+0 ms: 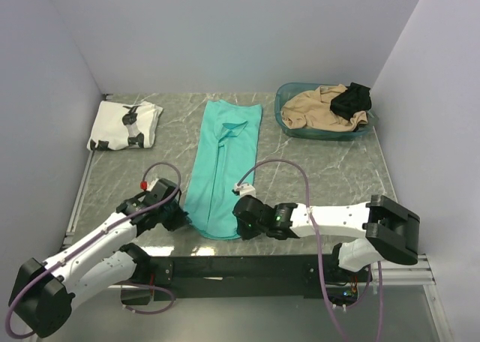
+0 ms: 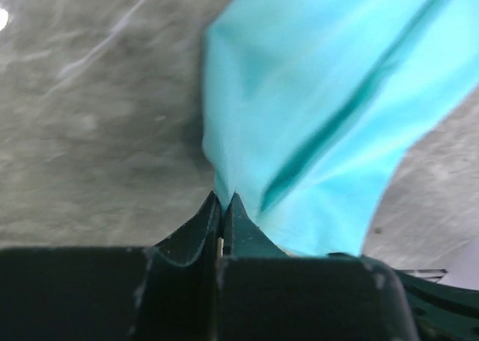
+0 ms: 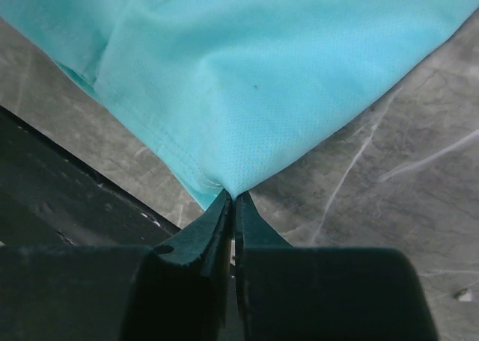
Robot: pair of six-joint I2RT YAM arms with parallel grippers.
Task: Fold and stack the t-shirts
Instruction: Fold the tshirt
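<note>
The folded teal t-shirt still runs long outward of my left gripper to its collar part, so next my left gripper will lift the t-shirt's hem corner outward, lower it there and let go of it.
The teal t-shirt (image 1: 223, 169) lies folded into a long narrow strip down the middle of the table, collar end far, hem end near. My left gripper (image 1: 182, 219) is shut on the hem's near left corner; the left wrist view shows the teal cloth (image 2: 314, 109) pinched between the closed fingertips. My right gripper (image 1: 240, 223) is shut on the hem's near right corner, where the cloth (image 3: 254, 79) runs into the closed jaws. The white t-shirt with black figures (image 1: 125, 125) lies folded at the far left.
A teal plastic basket (image 1: 289, 108) at the far right holds a tan garment (image 1: 319, 108) and a small black garment (image 1: 352, 99). A black rail (image 1: 247, 267) runs along the table's near edge. Grey walls close in the left, back and right.
</note>
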